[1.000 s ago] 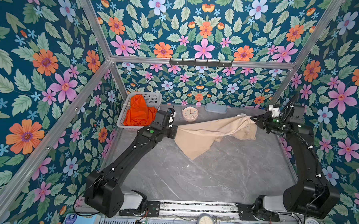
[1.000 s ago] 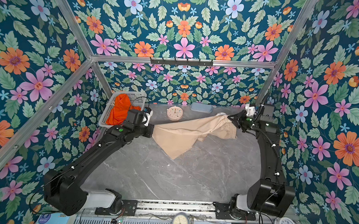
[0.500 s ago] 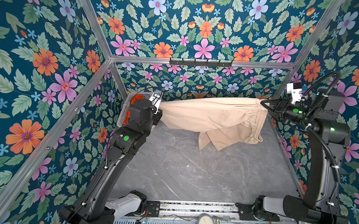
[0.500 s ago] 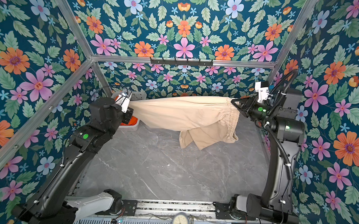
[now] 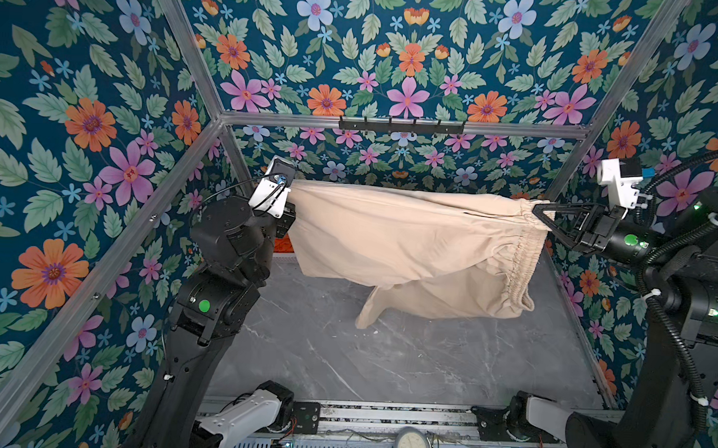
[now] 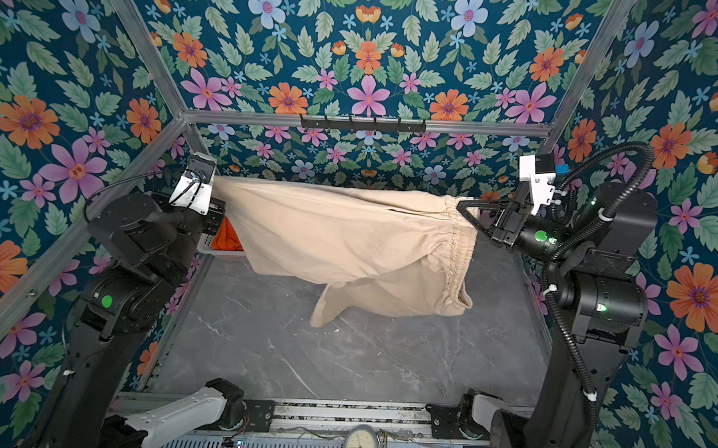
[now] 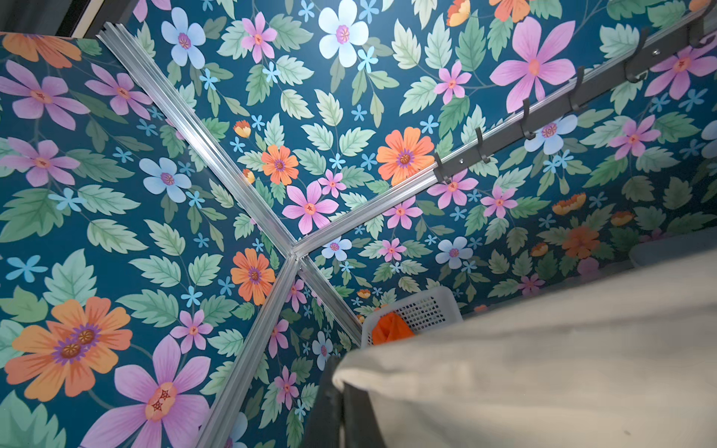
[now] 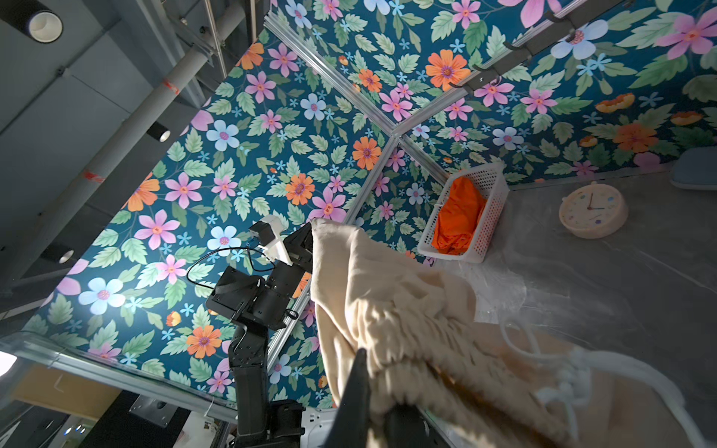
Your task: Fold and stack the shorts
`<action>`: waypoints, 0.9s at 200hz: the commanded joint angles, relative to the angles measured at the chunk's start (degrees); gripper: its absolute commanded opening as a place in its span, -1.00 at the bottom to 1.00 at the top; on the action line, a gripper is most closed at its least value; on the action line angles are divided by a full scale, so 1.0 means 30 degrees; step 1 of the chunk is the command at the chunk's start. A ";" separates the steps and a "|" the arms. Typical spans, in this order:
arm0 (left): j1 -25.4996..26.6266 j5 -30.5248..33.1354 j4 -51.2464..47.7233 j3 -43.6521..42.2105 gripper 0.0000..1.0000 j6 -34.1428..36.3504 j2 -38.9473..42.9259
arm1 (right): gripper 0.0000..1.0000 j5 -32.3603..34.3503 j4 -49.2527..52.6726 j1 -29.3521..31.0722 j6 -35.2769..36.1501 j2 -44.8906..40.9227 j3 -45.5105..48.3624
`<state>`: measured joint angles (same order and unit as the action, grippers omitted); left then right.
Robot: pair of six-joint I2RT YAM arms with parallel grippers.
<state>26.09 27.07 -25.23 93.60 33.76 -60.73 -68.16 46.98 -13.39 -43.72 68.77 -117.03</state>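
My left gripper lowers to the grey marble table short of the basket next and releases the leg hem corner, since the shorts hang in the air.
The beige shorts (image 5: 406,239) (image 6: 340,236) hang stretched in the air between both arms. My left gripper (image 5: 289,207) (image 6: 218,206) is shut on a leg hem corner, and the cloth drapes over its fingers (image 7: 329,403). At the other end my right gripper (image 5: 537,211) (image 6: 462,206) (image 8: 372,372) is shut on the gathered waistband (image 5: 522,249), with the white drawstring (image 8: 562,372) dangling beside it. The shorts' other leg (image 5: 383,305) sags down toward the table. The orange shorts (image 8: 458,217) (image 7: 390,329) (image 6: 227,238) lie bunched in a basket.
A white mesh basket (image 8: 490,209) (image 7: 426,310) stands in the back left corner. A round cream clock (image 8: 593,209) and a pale blue object (image 8: 694,170) lie by the back wall. A black hook rail (image 5: 401,125) runs along the back wall. The grey marble table (image 5: 343,357) lies below the shorts.
Both arms have risen and pulled apart, lifting the beige shorts off the table and stretching them out in the air. Both grips have stayed closed.
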 commanded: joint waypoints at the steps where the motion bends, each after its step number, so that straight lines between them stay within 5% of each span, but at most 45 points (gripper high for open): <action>1: -0.0024 0.0120 0.0636 -0.0172 -1.00 0.0312 -0.0808 | -1.00 0.0525 -0.1283 0.0443 -0.0912 0.0398 0.0336; 68: -0.0448 -0.2017 0.3507 0.1089 -1.00 0.0179 -0.6461 | -1.00 0.3503 -0.0340 0.3524 0.1956 0.7426 -0.1670; 90: -0.1654 -0.3532 0.4396 0.3333 -1.00 0.0060 -0.8907 | -1.00 0.3535 0.0303 0.3614 0.2343 1.1959 -0.6588; 104: -0.2054 -0.3779 0.4568 0.5423 -1.00 0.0140 -1.0419 | -1.00 0.3504 0.1848 0.3533 0.2427 1.5151 -1.2313; 119: -0.2089 -0.4074 0.4511 0.7567 -1.00 0.0548 -1.1370 | -1.00 0.2397 0.2083 0.3085 0.0555 1.8217 -1.8338; 131: -0.2082 -0.4635 0.4755 0.8212 -1.00 0.0756 -1.1296 | -1.00 0.1367 0.0963 0.2623 -0.0935 1.8858 -1.9978; 149: -0.2060 -0.5367 0.5973 0.6359 -1.00 0.1432 -0.9683 | -1.00 0.1218 0.1487 0.2239 0.0920 1.6927 -1.7569; 180: -0.2050 -0.5859 0.7884 -0.1288 -1.00 0.2808 -0.5045 | -1.00 0.1412 -0.2169 0.1382 0.2761 0.9476 -0.2133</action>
<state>19.92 11.73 -6.96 101.62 38.26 -82.87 -61.87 49.41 -7.46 -39.07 108.92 -149.12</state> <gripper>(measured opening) 0.054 0.073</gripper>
